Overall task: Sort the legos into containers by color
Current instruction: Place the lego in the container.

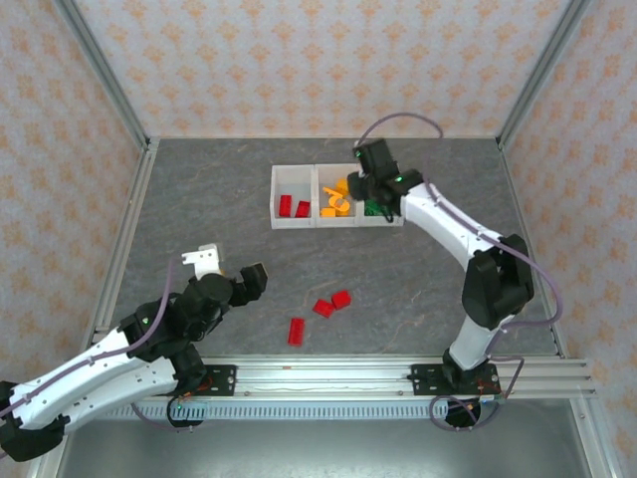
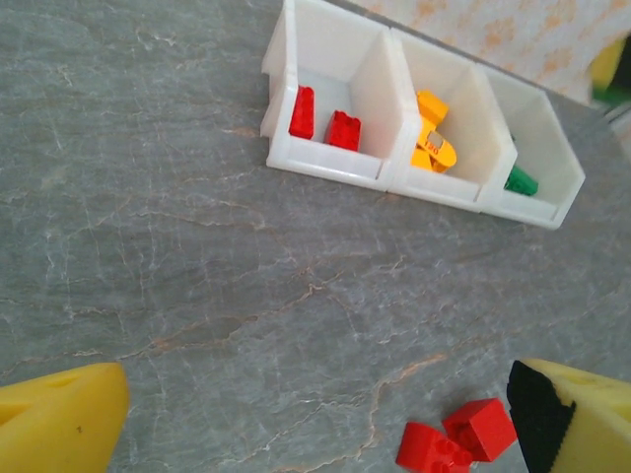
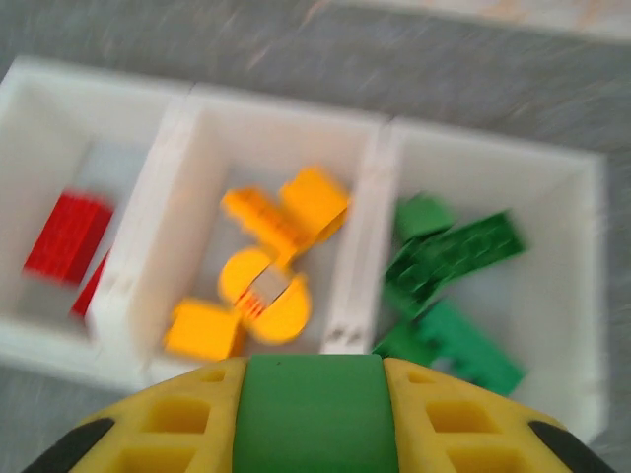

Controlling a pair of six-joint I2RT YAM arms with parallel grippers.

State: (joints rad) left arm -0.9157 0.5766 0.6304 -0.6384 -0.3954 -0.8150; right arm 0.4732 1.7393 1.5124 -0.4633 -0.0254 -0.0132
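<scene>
My right gripper should first move off the divider between the bins to get over the green bin [image 1: 382, 204] [image 3: 473, 286], where the other green legos are, then release its lego.
The containers [image 1: 295, 223] are three joined white bins at the back middle of the table. Red legos [image 2: 302, 111] lie in the left bin, orange ones [image 3: 261, 286] in the middle bin and green ones [image 3: 454, 251] in the right bin. My right gripper [image 3: 315, 424] hovers over the wall between the middle and right bins, shut on a green lego [image 3: 315, 404]. Three red legos [image 1: 341, 298] [image 1: 322, 308] [image 1: 296, 331] lie loose on the table near the front. My left gripper [image 2: 315, 424] is open above the table, two of those red legos [image 2: 483, 429] by its right finger.
Metal frame posts and patterned walls close in the grey marbled table [image 1: 199, 199] on three sides. The rail carrying the arm bases [image 1: 328, 378] runs along the near edge. The right arm [image 1: 448, 224] reaches diagonally over the table's right half.
</scene>
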